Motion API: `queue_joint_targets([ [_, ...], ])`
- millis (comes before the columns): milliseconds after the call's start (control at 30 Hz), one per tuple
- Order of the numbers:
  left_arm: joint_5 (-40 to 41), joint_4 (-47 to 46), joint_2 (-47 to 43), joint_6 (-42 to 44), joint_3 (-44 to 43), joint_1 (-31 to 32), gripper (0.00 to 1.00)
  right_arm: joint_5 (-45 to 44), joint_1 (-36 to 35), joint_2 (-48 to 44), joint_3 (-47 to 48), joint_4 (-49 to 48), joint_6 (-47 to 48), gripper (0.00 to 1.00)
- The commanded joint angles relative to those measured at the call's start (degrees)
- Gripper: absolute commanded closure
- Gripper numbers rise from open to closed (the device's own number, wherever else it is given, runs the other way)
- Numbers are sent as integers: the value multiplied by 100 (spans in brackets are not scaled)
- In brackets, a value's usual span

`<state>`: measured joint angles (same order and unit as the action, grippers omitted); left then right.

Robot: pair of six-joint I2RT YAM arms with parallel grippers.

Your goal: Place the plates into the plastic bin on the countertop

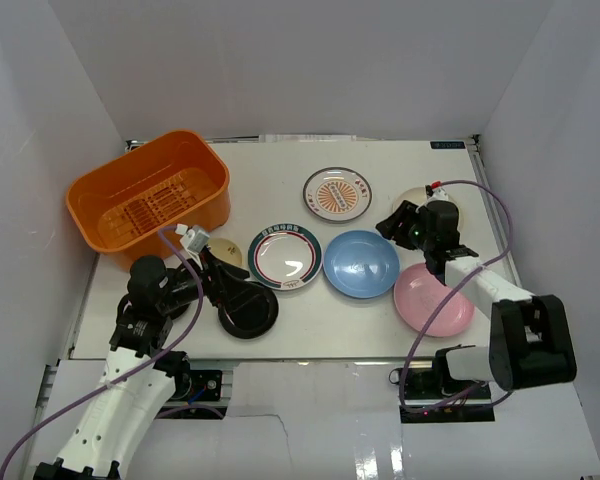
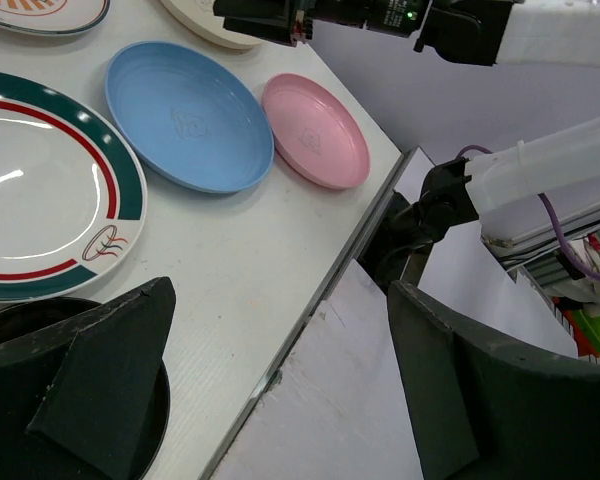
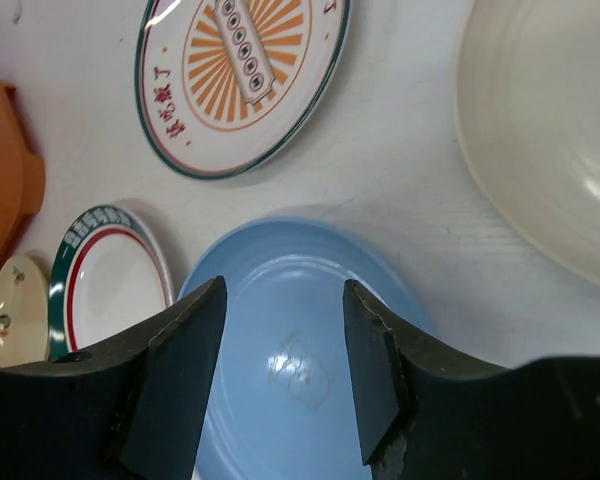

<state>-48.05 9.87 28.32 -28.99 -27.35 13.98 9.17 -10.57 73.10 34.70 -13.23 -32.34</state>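
My right gripper is by the far edge of the blue plate, short of the orange-patterned plate, which lies farther outward and is still outside the bin (image 1: 150, 190), so the gripper needs to move outward and down next, onto the orange-patterned plate's rim facing the cream plate (image 1: 367, 205).
The orange plastic bin (image 1: 150, 190) stands empty at the back left of the white countertop (image 1: 280, 175). The plates lie flat on the countertop: orange-patterned (image 1: 337, 194), green-rimmed (image 1: 285, 257), light blue (image 1: 361, 264), pink (image 1: 433, 298), cream (image 1: 420, 197), small tan (image 1: 223, 250) and black (image 1: 247, 308). My left gripper (image 1: 223, 283) is open and empty above the black plate (image 2: 5, 325); one finger (image 2: 110, 370) overlaps its rim. My right gripper (image 1: 388, 228) is open and empty just above the light blue plate (image 3: 290, 290), with the cream plate (image 3: 550, 130) beside it.
White walls close in the countertop on three sides. The front edge (image 2: 310, 310) runs just under my left gripper (image 2: 280, 385). The right arm (image 2: 380, 15) reaches over the pink (image 2: 315, 130) and cream (image 2: 215, 30) plates. The bin's corner (image 3: 5, 170) shows left of my right gripper (image 3: 280, 370).
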Motion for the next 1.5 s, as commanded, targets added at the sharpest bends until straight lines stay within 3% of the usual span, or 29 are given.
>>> queue_joint_targets([
  [0, -55, -46, 25, 69, -42, -44, 2, -503, -15, 590, 511, -838, -246, 43],
  [233, -20, -29, 174, 69, -42, -62, 2, -741, -24, 2100, 1144, -1418, -843, 41],
  [600, 24, -20, 385, 43, -51, -115, 2, -689, -156, 3605, 2356, -1550, -1292, 48],
  [900, 533, 33, 745, -19, -226, -123, 2, -460, -200, 4555, 2902, -1735, -1820, 62],
  [933, 586, 24, 806, -19, -279, -115, 2, -416, -209, 4625, 2989, -1735, -1881, 72],
  [1000, 927, 155, 1086, -27, -481, -115, 2, -355, -191, 4608, 3034, -1770, -1916, 90],
  [1033, 1103, 260, 1219, -27, -577, -115, 4, -320, -191, 4469, 3025, -1814, -1943, 92],
  [1233, 1482, 165, 1984, -405, -1105, 34, 21, 40, -156, 3256, 2544, -2209, -1715, 92],
  [1467, 1992, -406, 2669, -801, -1492, 325, 20, 1147, -200, 1684, 1122, -2772, -1968, 92],
])
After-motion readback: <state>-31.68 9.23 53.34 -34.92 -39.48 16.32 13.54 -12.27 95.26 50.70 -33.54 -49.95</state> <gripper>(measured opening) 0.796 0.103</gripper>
